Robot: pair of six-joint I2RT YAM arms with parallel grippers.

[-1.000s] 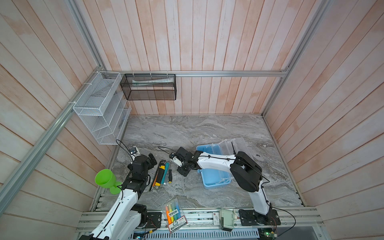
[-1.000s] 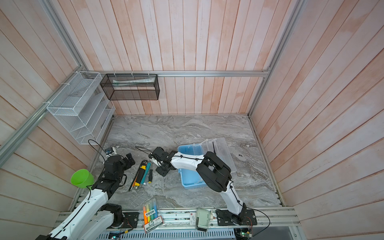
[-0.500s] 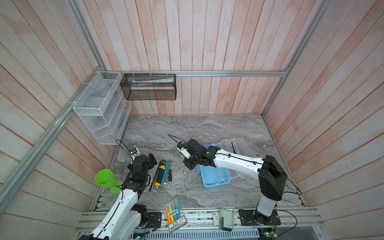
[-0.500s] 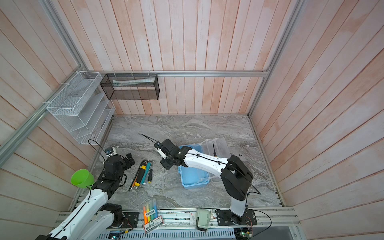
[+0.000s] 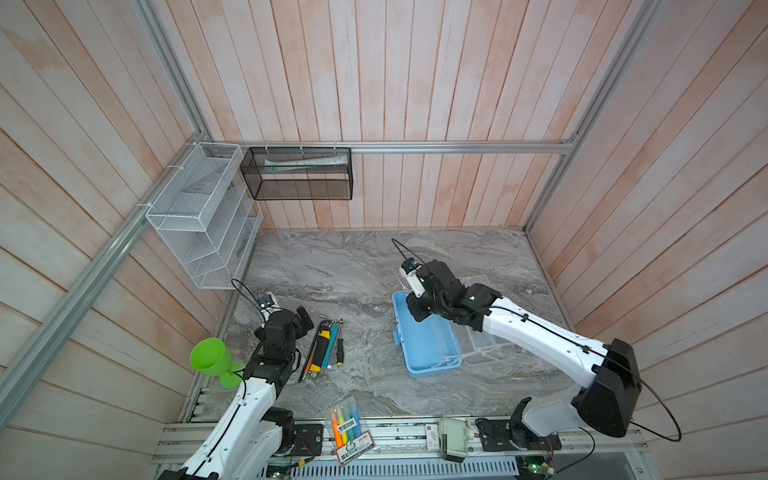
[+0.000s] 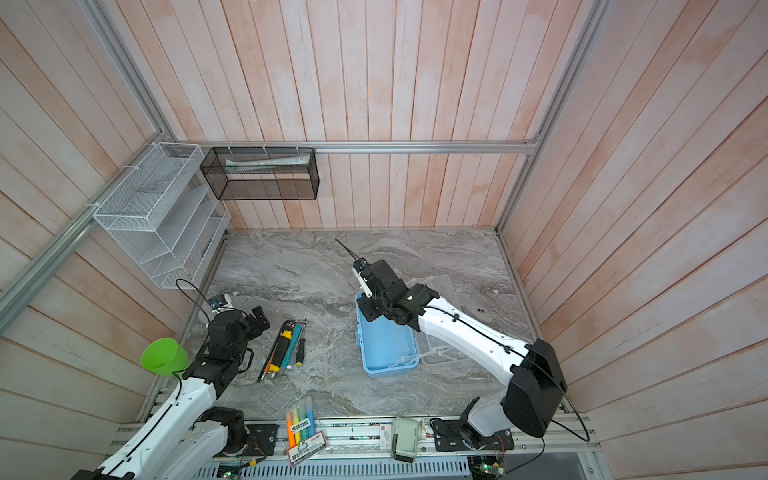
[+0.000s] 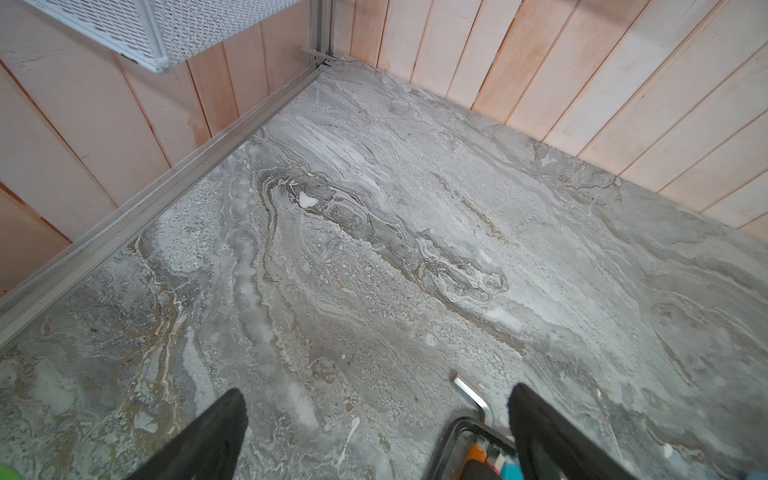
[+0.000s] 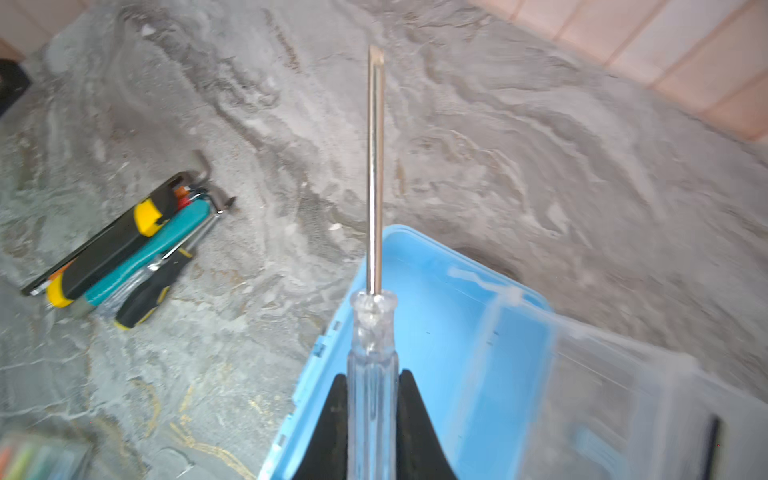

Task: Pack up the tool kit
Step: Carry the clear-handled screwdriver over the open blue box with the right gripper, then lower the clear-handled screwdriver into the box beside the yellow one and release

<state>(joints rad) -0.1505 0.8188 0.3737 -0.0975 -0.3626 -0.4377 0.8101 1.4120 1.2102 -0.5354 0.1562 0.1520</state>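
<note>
I need to move my right gripper across to the clear lid (image 5: 486, 332) (image 8: 604, 380) and down, and release the screwdriver handle there, because the lid is folded open beside the light-blue case.
The tool kit's light-blue case (image 5: 428, 345) (image 6: 386, 345) lies open in both top views, its clear lid (image 5: 486, 332) folded back on the right. My right gripper (image 5: 415, 308) (image 8: 372, 386) hovers over the case's far left corner. It is shut on the handle of a clear-handled screwdriver (image 8: 375, 166), whose shaft points out past the case over the marble. The other tools (image 5: 326, 347) (image 8: 124, 249) lie bunched left of the case: yellow-and-black and teal handles with hex keys. My left gripper (image 5: 305, 320) (image 7: 376, 415) stands open and empty just left of that pile, beside a hex key (image 7: 471, 392).
A green cup (image 5: 208, 359) stands at the left edge by my left arm. A pack of highlighter pens (image 5: 349, 432) lies at the front edge. A white wire rack (image 5: 199, 216) and a black mesh basket (image 5: 297, 174) hang on the walls.
My right arm has carried the clear-handled screwdriver from beside the tool pile to the right, over the open case. The left arm has stayed still.
</note>
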